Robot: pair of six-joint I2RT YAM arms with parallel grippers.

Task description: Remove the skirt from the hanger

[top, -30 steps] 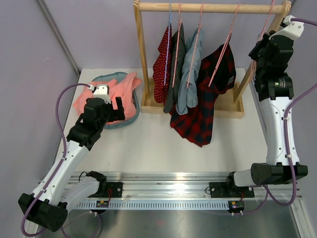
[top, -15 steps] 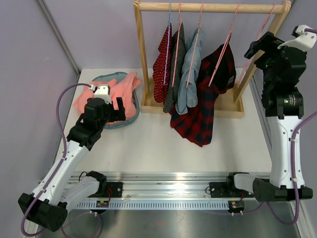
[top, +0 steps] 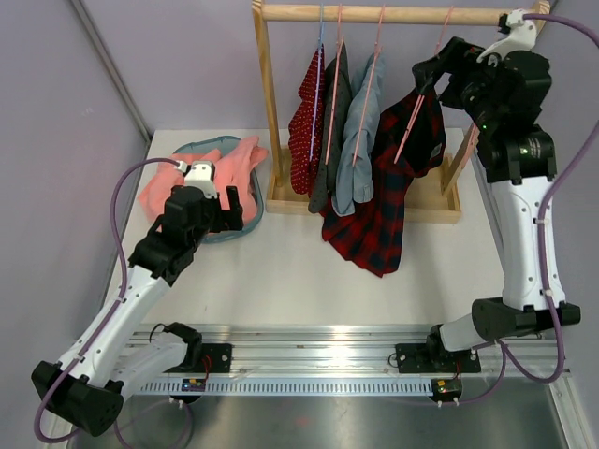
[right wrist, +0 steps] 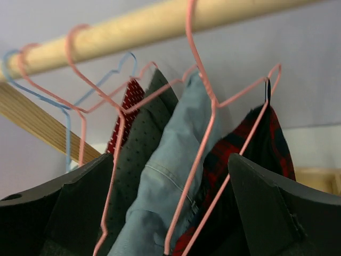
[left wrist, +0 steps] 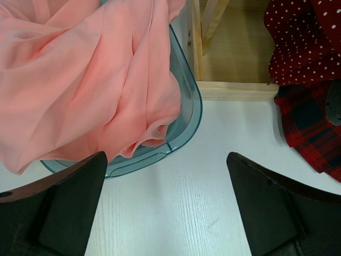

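Observation:
The black loop still catches the far end of the pink hanger, so the robot's right gripper needs to go down to the left in the top view onto the hanger's near wire.
Several skirts hang on wire hangers from the wooden rail: red polka-dot, grey dotted, blue denim and red plaid. The plaid skirt sags crooked from its pink hanger, caught by a black loop at one end. My right gripper is open high beside that hanger, holding nothing, with the denim skirt ahead. My left gripper is open low over the table next to the basket.
A teal basket at the left holds a pink garment, which spills over its rim. The wooden rack base and uprights stand at the back. An empty pink hanger hangs by the right upright.
My right gripper swung left from the rack's right end to the plaid skirt's hanger and stands open. The left arm shifted slightly right and stays open.

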